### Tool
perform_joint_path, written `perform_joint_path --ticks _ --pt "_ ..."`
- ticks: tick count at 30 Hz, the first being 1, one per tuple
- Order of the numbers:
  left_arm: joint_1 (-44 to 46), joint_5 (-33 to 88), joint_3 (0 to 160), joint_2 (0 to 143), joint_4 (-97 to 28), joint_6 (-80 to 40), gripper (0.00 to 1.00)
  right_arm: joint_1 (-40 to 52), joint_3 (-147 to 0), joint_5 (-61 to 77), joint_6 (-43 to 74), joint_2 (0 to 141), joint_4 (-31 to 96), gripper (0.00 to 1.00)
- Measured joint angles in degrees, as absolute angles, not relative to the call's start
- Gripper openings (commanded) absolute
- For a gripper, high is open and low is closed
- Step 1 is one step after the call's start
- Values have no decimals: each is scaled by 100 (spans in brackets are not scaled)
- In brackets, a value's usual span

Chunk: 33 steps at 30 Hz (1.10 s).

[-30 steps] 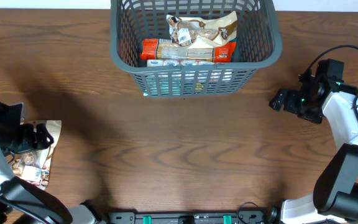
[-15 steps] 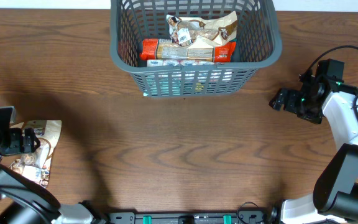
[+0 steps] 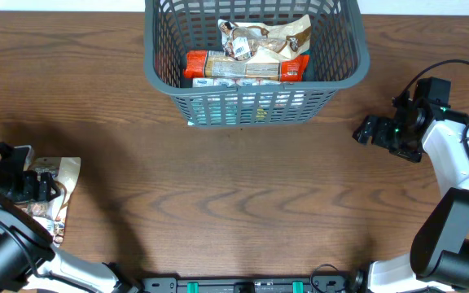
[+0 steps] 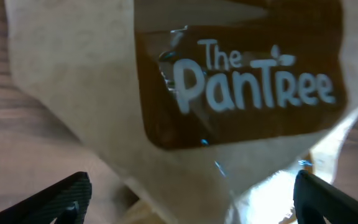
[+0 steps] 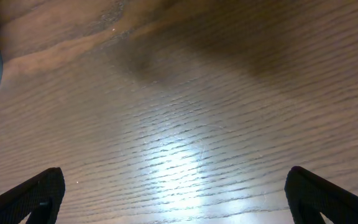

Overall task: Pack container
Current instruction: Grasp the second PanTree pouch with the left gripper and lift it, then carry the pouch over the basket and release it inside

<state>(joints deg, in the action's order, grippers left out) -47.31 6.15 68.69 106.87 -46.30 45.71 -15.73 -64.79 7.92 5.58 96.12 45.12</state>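
I need to lower my left gripper next, onto the beige snack packet by the edge of its brown label [image 3: 51,186] [image 4: 197,152].
The dark grey slotted container [image 3: 342,69] stands at the top middle of the table and holds an orange-ended packet [image 3: 243,67] and crumpled beige packets [image 3: 263,37]. A beige snack packet with a brown "The PanTree" label [image 3: 55,202] lies at the left edge and fills the left wrist view [image 4: 241,87]. My left gripper [image 3: 46,185] is open, its fingertips [image 4: 61,199] wide apart on either side of the packet, right over it. My right gripper [image 3: 366,130] is open and empty over bare table, right of the container.
The wooden table [image 3: 234,203] stretches between the two arms. The right wrist view shows only wood grain [image 5: 179,124] and a sliver of the container at its left edge.
My left gripper first drew back left off the packet, then shifted down and slightly right over its top end. The right arm has not moved.
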Motion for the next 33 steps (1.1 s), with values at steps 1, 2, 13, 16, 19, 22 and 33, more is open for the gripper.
perform_joint_path --ticks 1,2,13,16,19,22,33 --pt "-4711 580 6869 10713 -4619 4567 87 -1573 -6479 792 565 9612 4512 99" --pt "-4694 561 6869 10726 -4606 4582 86 -1573 -6479 792 567 9612 4512 99" --pt "-4185 412 6637 10761 -4359 4633 77 -1573 -6479 792 589 9612 4534 99" --pt "-4086 390 6392 10746 -4163 4635 77 -1573 -6479 794 591 9612 4593 99" --pt "-4038 412 6278 10676 -4049 4635 73 -1573 -6479 792 591 9612 4646 99" --pt "-4038 440 6224 10632 -4012 4624 66 -1573 -6479 792 589 9612 4713 99" --pt "-3800 473 6235 10595 -4025 4289 6 -1573 -6479 792 589 9612 4775 99"
